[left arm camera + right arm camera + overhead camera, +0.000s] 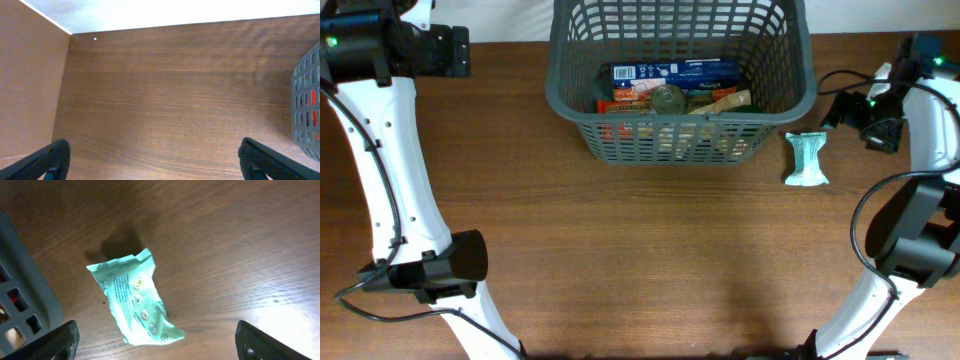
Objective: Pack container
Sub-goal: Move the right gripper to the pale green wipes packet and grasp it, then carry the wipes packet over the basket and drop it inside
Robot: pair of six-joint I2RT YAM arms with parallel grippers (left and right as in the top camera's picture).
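Note:
The wipes packet lies below my right gripper and to its left in the overhead view. I need to shift that way and lower onto the packet's narrow middle.
The container is a dark grey slotted basket at the back middle of the table. It holds a blue box, a round can and other packets. A mint green wipes packet lies on the table just right of the basket. My right gripper hovers above and beside it, open and empty. In the right wrist view the packet lies between the spread fingers, with the basket's corner at the left. My left gripper is open and empty at the far left.
The left wrist view shows bare brown table, a white wall at the back, and the basket's side at the right edge. Black cables loop by the right arm.

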